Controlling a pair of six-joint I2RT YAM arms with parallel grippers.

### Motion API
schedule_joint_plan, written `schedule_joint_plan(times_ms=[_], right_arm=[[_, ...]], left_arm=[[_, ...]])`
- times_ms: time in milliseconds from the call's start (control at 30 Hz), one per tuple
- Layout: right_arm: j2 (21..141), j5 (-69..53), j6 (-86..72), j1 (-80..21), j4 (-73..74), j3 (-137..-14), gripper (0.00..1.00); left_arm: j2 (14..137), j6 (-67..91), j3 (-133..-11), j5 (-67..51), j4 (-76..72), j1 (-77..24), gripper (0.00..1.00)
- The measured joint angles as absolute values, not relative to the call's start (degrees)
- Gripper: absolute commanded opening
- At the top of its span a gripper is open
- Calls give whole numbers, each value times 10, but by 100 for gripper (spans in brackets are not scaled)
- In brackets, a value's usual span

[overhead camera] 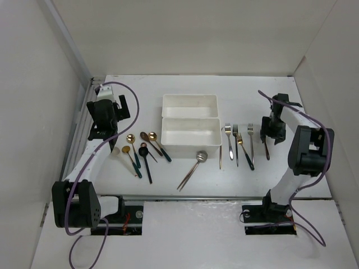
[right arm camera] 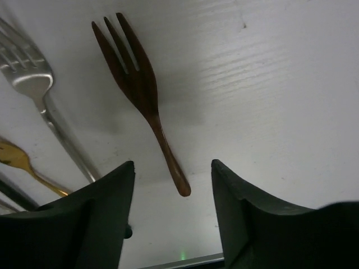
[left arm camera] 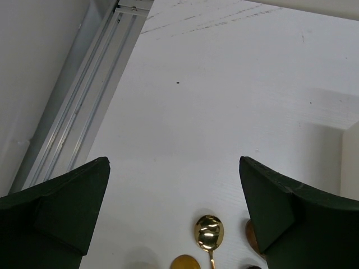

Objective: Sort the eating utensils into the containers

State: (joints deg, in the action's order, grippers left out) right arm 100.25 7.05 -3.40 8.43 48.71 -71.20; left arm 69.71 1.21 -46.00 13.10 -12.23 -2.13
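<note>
Next, my left gripper moves back and down onto the white spoon's handle close to its bowl, as that spoon ends the row beside bare table.
Two white trays stand mid-table, the far tray and the near tray, both with nothing in them. Several spoons lie left of them, and a silver spoon lies in front of the near tray. Several forks lie to the right. My left gripper is open and empty above bare table just beyond the gold spoon. My right gripper is open. In the right wrist view the gripper straddles the handle end of a brown wooden fork without touching it.
A metal rail runs along the table's left edge beside the wall. Purple cables loop over both arms. A silver fork and a gold fork handle lie left of the brown fork. White walls enclose the table.
</note>
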Motion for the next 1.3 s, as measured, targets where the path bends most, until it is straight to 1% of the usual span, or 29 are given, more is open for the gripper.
schedule_joint_plan(times_ms=[67, 133, 167, 267, 300, 367, 400, 433, 700, 800, 867, 967, 1100, 1200, 1300], right_arm=[[1031, 68, -30, 86, 488, -716, 55], [1058, 65, -28, 86, 485, -718, 55], [1068, 64, -26, 86, 484, -718, 53], [1074, 62, -23, 86, 484, -723, 45], [1075, 63, -22, 86, 482, -724, 37], [1078, 63, -20, 86, 480, -724, 27], [1080, 63, -19, 86, 479, -726, 19], [1083, 62, -19, 86, 478, -728, 0], [1092, 66, -13, 85, 482, -748, 0], [1091, 82, -12, 77, 480, -785, 0], [1081, 106, -5, 53, 473, -828, 0], [1053, 144, 36, -29, 416, -885, 0], [1033, 169, 143, -203, 294, -935, 0], [1053, 171, 217, -310, 227, -953, 0], [1103, 168, 265, -358, 194, -976, 0]], left_arm=[[697, 16, -460, 131, -119, -21, 100], [697, 18, -460, 131, -117, -21, 100], [697, 19, -460, 131, -116, -20, 100], [697, 20, -460, 131, -112, -17, 100], [697, 21, -460, 131, -112, -15, 100], [697, 21, -460, 131, -111, -14, 100], [697, 21, -460, 131, -111, -13, 100], [698, 21, -460, 131, -111, -13, 100], [705, 21, -460, 130, -110, -13, 100], [705, 20, -460, 129, -110, -13, 100], [705, 20, -460, 127, -108, -13, 100], [705, 25, -464, 124, -93, -13, 100], [707, 52, -491, 116, -54, -11, 100], [708, 86, -520, 106, -11, -5, 100], [708, 126, -541, 93, 35, 8, 100]])
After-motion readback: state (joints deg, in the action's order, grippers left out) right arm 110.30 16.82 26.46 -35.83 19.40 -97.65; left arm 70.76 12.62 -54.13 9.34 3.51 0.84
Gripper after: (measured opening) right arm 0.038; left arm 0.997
